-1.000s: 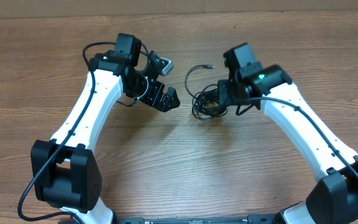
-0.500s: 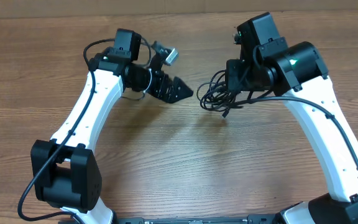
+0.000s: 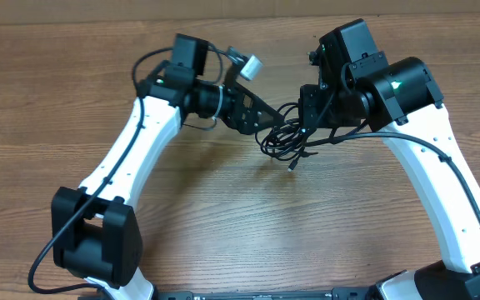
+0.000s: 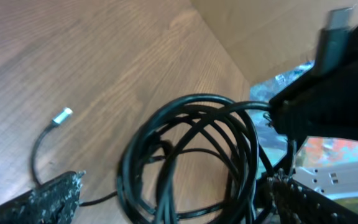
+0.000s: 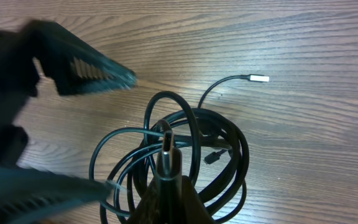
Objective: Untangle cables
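Note:
I will pull my right gripper to the right in the overhead view over bare tabletop and let go, as the coil (image 5: 185, 155) hangs bunched near the held plug end.
The cables (image 3: 283, 137) are a bunch of thin black cords in a tangled coil, hanging well above the wooden table (image 3: 223, 217). My right gripper (image 3: 309, 117) is shut on one cable's plug end (image 5: 166, 152), and the coil (image 5: 185, 155) dangles below it. A loose strand ends in a silver plug (image 5: 258, 79), also seen in the left wrist view (image 4: 62, 116). My left gripper (image 3: 265, 123) is open, its fingers (image 4: 39, 200) on either side of the coil (image 4: 191, 149). Its fingers (image 5: 86, 65) show at the left of the right wrist view.
A cardboard wall (image 3: 73, 10) runs along the table's far edge. The two grippers are very close together at the middle back of the table. Thick black arm wires run along both white arms.
My right gripper lifted the coil off the table and now holds it still. My left gripper has moved right and now has its open fingers around the coil.

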